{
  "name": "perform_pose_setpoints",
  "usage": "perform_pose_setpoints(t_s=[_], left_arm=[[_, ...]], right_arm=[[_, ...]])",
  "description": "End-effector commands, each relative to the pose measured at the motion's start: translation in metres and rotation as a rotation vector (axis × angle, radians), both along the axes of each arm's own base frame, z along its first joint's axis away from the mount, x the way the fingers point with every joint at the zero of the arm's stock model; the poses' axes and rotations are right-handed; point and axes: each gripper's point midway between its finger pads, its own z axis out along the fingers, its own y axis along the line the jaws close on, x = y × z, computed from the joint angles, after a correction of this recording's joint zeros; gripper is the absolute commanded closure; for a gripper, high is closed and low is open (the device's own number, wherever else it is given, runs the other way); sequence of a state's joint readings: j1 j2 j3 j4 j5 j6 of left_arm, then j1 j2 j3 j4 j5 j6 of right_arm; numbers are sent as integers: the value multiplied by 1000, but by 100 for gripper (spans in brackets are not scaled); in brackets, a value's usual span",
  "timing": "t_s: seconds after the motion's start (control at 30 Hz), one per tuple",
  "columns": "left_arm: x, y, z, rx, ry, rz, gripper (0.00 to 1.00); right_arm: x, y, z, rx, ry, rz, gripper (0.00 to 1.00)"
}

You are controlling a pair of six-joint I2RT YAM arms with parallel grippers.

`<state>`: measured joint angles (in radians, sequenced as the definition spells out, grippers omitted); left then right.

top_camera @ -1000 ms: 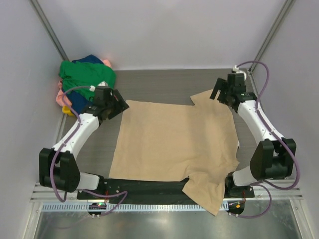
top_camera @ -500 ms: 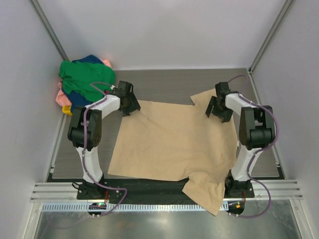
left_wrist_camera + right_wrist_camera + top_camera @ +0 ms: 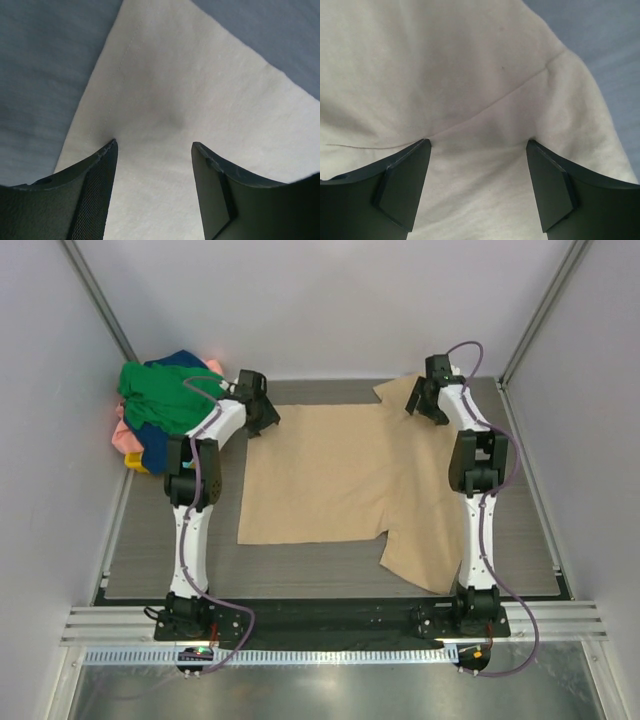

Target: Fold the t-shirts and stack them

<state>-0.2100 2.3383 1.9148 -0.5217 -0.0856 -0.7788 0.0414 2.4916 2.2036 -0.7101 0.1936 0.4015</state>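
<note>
I should next lift my left gripper off the t-shirt's far corner, move it back along the hem and lower it onto the t-shirt's near corner, because the t-shirt is lying spread flat.
A tan t-shirt (image 3: 340,470) lies spread flat on the grey table, one sleeve at the far right and the other at the near right (image 3: 425,560). My left gripper (image 3: 262,420) rests on its far left corner. In the left wrist view the gripper (image 3: 154,143) is open, both tips pressed onto the flat cloth (image 3: 165,95). My right gripper (image 3: 420,405) sits on the far sleeve. It is also open (image 3: 478,141), with its tips dug into slightly bunched cloth (image 3: 470,75). Green (image 3: 170,395), navy (image 3: 185,360) and pink (image 3: 122,438) t-shirts are heaped at the far left.
A yellow bin (image 3: 135,462) peeks out from under the heap. White walls close in the table on the left, back and right. Both arms are stretched out toward the back. A black base rail (image 3: 330,615) runs along the near edge.
Both arms have reached toward the back wall, and the tan shirt has slid with them. It has moved off the near edge onto the middle of the table. Both jaws have narrowed slightly.
</note>
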Motion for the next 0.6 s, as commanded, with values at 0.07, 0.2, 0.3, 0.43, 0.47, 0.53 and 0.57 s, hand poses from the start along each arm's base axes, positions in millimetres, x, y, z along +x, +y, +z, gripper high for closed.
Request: perform_pose_setpoints(t_s=[0.07, 0.2, 0.3, 0.43, 0.47, 0.53, 0.57], left_arm=[[20, 25, -4, 16, 64, 36, 38], [26, 13, 72, -13, -60, -17, 37], [-3, 8, 101, 15, -74, -38, 36], [-66, 12, 172, 14, -181, -36, 35], [-79, 12, 175, 6, -193, -41, 35], [-124, 20, 166, 12, -167, -42, 35], [-137, 23, 162, 6, -160, -34, 35]], right_arm=[[33, 22, -4, 96, -42, 103, 16], [41, 14, 59, 60, -155, 102, 15], [22, -1, 126, -15, -242, 54, 14], [-45, -25, 161, -105, -217, -42, 13], [-69, -32, 202, -122, -284, -76, 13], [-112, -33, 182, -91, -220, -119, 14], [-135, -27, 206, -53, -271, -109, 13]])
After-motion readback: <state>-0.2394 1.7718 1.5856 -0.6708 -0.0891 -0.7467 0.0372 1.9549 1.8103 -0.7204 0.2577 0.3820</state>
